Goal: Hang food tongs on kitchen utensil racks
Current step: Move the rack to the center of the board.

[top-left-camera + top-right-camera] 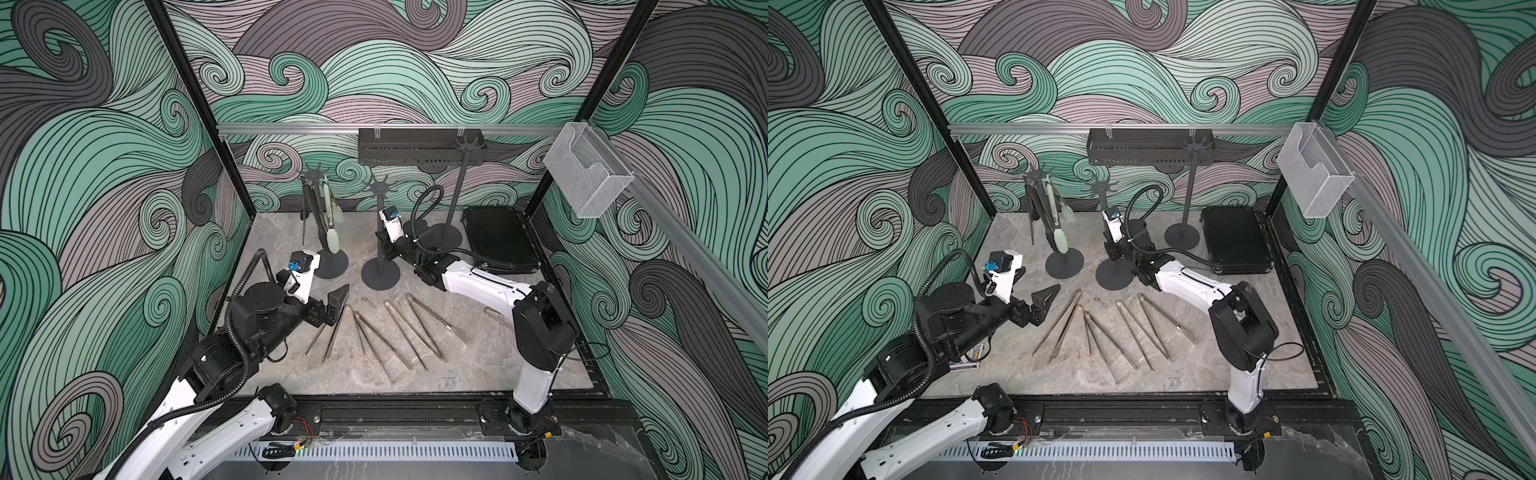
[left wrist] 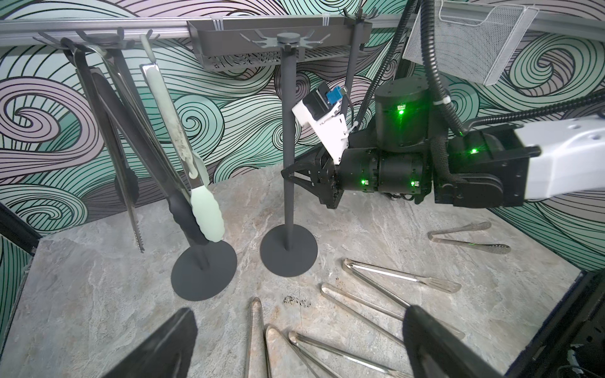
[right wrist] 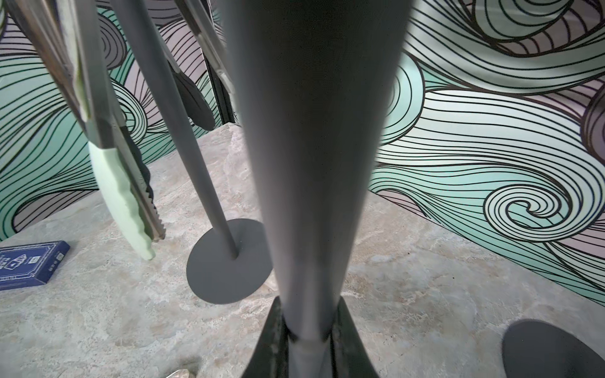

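The middle rack's pole shifts slightly outward in my right gripper next, away from the fanned tongs, and is then released. Bare tabletop behind the middle rack's base [image 1: 368, 251] lies outward.
Three dark grey kitchen utensil racks stand at the back. On the left rack [image 1: 330, 266] hang a pale-green tipped food tongs [image 1: 334, 245], a black-tipped one [image 2: 186, 212] and a steel one [image 2: 137, 229]. My right gripper [image 1: 384, 245] is shut on the pole of the middle rack [image 3: 311, 163], about halfway up it. The right rack [image 1: 459, 183] carries nothing. Several steel tongs [image 1: 376, 332] lie fanned on the table, and another [image 2: 468, 240] lies near the right arm. My left gripper [image 1: 334, 305] hovers open over the hinge ends of the leftmost tongs.
A black case [image 1: 498, 241] lies at the back right. A black perforated shelf [image 1: 419, 149] hangs on the rear rail, and a clear mesh box [image 1: 586, 174] on the right rail. A blue card box [image 1: 971, 357] sits by the left arm.
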Tool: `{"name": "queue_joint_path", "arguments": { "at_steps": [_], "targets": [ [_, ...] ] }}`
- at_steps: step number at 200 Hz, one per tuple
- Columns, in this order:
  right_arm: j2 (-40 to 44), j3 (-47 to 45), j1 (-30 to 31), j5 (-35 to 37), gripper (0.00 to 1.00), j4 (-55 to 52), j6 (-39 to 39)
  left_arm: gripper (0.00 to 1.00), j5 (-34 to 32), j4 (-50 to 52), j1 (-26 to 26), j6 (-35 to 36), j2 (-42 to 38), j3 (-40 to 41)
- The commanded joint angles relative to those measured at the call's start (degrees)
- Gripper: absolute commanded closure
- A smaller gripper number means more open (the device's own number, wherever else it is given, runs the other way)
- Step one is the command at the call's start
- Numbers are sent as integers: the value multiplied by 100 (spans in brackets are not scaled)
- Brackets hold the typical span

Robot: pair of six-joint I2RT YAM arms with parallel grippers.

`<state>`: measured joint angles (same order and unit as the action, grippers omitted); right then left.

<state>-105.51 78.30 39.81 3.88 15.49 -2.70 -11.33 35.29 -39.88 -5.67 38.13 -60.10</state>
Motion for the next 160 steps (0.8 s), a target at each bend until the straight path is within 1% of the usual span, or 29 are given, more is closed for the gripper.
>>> {"name": "queue_joint_path", "arguments": {
  "at_steps": [1, 70, 120, 160],
  "targets": [
    [-32, 329, -34, 264, 100, 759, -235, 2, 35, 41, 28, 22, 6, -64],
    [-399, 664, -34, 212, 100, 666, -147, 2, 67, 95, 28, 67, 110, -55],
    [-492, 586, -61, 257, 100, 680, -117, 2, 134, 153, 26, 136, 120, -72],
    [-440, 539, -70, 280, 100, 640, -82, 2, 81, 415, 24, 90, 198, -120]
  ]
}}
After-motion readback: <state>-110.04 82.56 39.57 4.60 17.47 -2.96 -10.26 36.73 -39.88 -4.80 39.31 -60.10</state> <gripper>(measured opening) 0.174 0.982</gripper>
